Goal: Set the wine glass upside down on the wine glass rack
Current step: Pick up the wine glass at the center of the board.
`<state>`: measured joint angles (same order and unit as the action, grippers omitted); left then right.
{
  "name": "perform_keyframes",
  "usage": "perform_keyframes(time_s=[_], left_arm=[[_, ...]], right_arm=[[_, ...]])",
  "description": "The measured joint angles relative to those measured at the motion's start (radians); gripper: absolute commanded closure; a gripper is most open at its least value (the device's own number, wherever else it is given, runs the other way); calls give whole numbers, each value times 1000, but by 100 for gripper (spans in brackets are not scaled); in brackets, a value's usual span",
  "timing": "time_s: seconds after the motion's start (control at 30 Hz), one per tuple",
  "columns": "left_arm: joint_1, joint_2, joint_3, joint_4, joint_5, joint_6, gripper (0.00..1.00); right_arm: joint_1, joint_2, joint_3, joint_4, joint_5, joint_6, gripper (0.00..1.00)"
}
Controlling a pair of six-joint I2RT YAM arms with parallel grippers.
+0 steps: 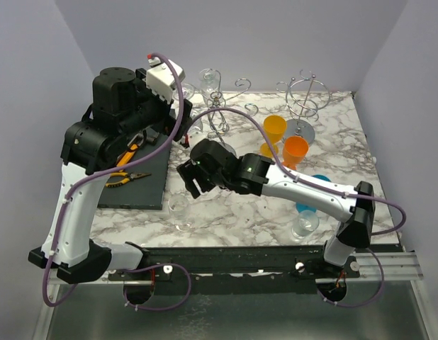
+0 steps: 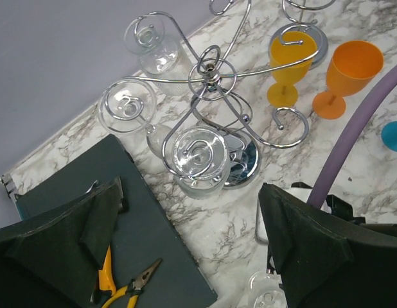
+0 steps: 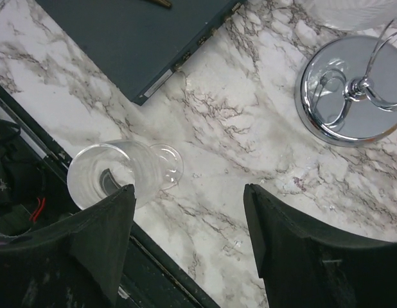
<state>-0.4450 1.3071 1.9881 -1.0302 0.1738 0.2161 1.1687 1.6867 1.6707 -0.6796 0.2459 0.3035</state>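
The wine glass's rim (image 1: 186, 199) (image 3: 132, 171) sits below and to the left in the wrist view, outside my fingers. My right gripper will next lower its fingers that way, one on each side of the wine glass's rim.
The chrome wine glass rack (image 1: 217, 113) (image 2: 211, 76) stands at the back of the marble table, with three clear glasses hanging upside down on its hooks, the nearest one (image 2: 198, 157) in front. My left gripper (image 1: 180, 129) (image 2: 192, 237) hovers open just left of the rack and holds nothing. A clear wine glass (image 1: 178, 210) (image 3: 118, 176) stands near the table's front edge. My right gripper (image 1: 193, 183) (image 3: 189, 212) hangs open above the table just right of that glass. Its left finger (image 3: 96, 237) is beside the bowl, and nothing is between the jaws.
A dark mat (image 1: 137, 177) with yellow-handled pliers (image 1: 127, 177) lies at the left. Yellow (image 1: 274, 131), orange (image 1: 295, 150) and blue (image 1: 319, 185) goblets stand right of the rack. Another clear glass (image 1: 304, 223) is at the front right and a second wire rack (image 1: 304, 99) at the back right.
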Motion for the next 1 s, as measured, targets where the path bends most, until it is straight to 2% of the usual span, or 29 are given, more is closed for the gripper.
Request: perform_keyframes(time_s=[0.27,0.4,0.6,0.73,0.8,1.0], left_arm=[[0,0,2,52,-103,-33,1],[0,3,4,66,-127,-45,1],[0,4,5,72,-139,-54,1],[0,4,8,72,-142,-54,1],[0,4,13,73,-150,-53,1],[0,2,18,81,-164,-47,1]], right_arm=[[25,130,0,34,-58,-21,28],[35,175,12,35,-85,-28,34],[35,188,29,36,-100,-39,59],[35,205,31,39,-107,-45,90],[35,207,30,37,-100,-54,99],[35,154,-28,37,-73,-68,100]])
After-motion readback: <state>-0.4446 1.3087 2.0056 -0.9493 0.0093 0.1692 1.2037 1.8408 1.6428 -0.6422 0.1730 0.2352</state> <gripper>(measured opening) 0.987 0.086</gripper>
